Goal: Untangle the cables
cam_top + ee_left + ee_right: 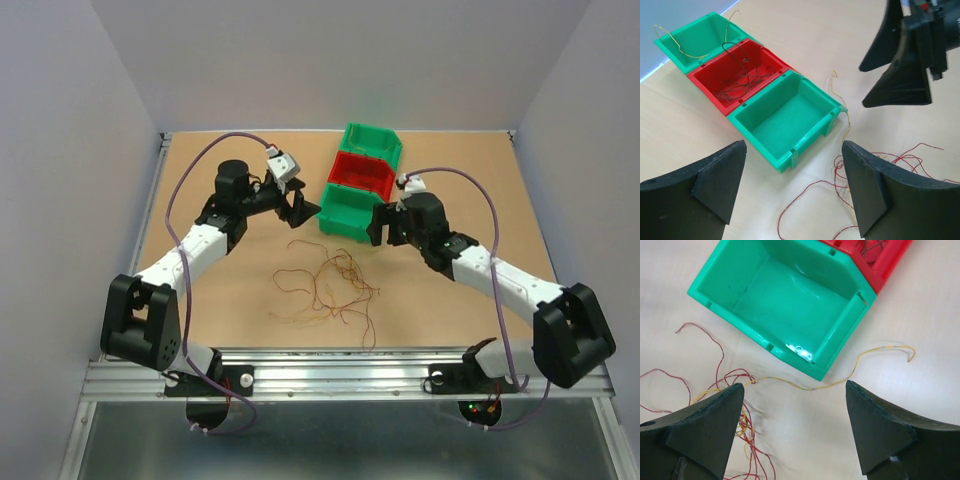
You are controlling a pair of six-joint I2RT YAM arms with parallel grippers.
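I need to move my right gripper back toward the tangle first, to get down onto that dense clump (pixel 345 264) (pixel 741 381) of red and yellow cables beside the near green bin.
The cables (pixel 330 285) lie as a loose tangle of thin red, orange and yellow strands on the table between the two arms. My left gripper (pixel 298 210) hovers open beyond the tangle, next to the near green bin (pixel 345 212). In the left wrist view the left gripper (pixel 794 145) holds nothing, and red strands (pixel 890 160) lie to its right. My right gripper (pixel 795 385) is open too, above one yellow cable (pixel 815 388) that runs out of the red and yellow tangle (pixel 740 432). Nothing sits between either pair of fingers.
Three bins stand in a row at the back: near green bin (pixel 785 115), red bin (pixel 740 75) with dark wires inside, far green bin (pixel 690 45) with a yellow wire. The right gripper's fingers (pixel 905 85) hang close to the near bin. White walls enclose the table.
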